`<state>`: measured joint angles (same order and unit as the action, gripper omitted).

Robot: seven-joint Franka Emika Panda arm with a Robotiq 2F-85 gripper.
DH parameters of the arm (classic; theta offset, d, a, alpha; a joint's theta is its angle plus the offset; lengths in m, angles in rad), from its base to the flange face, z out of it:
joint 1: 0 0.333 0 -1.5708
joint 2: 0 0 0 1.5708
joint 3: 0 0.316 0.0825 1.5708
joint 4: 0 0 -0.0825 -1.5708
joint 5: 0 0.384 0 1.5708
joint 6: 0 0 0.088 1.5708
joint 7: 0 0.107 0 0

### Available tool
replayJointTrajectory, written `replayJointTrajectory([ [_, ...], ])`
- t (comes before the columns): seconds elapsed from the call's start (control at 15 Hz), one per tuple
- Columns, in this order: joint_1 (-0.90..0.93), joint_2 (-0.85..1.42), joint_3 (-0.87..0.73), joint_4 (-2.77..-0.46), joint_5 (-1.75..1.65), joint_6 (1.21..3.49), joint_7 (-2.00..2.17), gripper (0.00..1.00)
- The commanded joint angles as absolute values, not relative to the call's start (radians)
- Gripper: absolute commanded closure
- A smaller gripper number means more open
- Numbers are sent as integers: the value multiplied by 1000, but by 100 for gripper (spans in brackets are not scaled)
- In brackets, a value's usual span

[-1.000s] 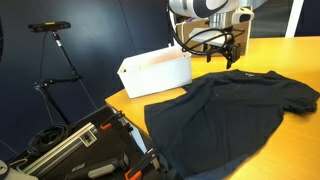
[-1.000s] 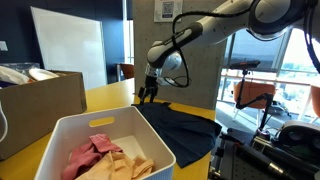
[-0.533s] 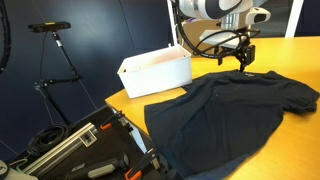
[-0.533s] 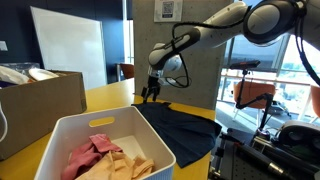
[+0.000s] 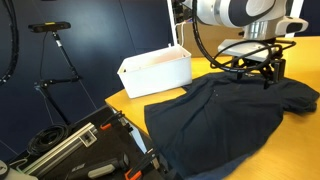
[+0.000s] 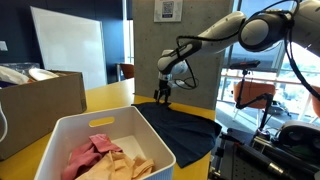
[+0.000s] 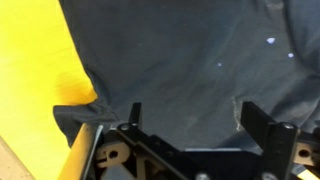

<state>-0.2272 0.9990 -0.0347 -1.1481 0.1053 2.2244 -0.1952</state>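
I need to shift my gripper to its left in the wrist view and lower, as the shirt edge by the sleeve lies there below it and borders bare table.
A dark navy T-shirt [image 5: 235,110] lies spread flat on the yellow table [image 5: 300,50]. It also shows in the exterior view from the bin side [image 6: 185,125] and fills the wrist view [image 7: 190,60]. My gripper [image 5: 272,76] is open and empty. It hovers just above the shirt's far part, near the collar. In the wrist view both fingers [image 7: 190,118] stand apart over the cloth with nothing between them. A shirt edge lies by the yellow table surface [image 7: 35,60].
A white bin [image 5: 155,70] stands on the table beside the shirt and holds pink and tan cloths [image 6: 105,155]. A cardboard box [image 6: 40,100] stands behind it. A camera on a jointed arm, cables, a metal rail [image 5: 55,60] and a handheld tool are on a black platform off the table edge.
My gripper has moved away from the white bin, across the shirt toward its far sleeve, and lowered closer to the cloth. It stays open. The shirt has not moved.
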Motion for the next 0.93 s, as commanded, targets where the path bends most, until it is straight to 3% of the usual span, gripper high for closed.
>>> replayJointTrajectory([
  [0.0,-251,974,-63,-1186,79,2202,-176,0],
  [0.87,-276,1133,-100,-1129,76,2327,-88,0],
])
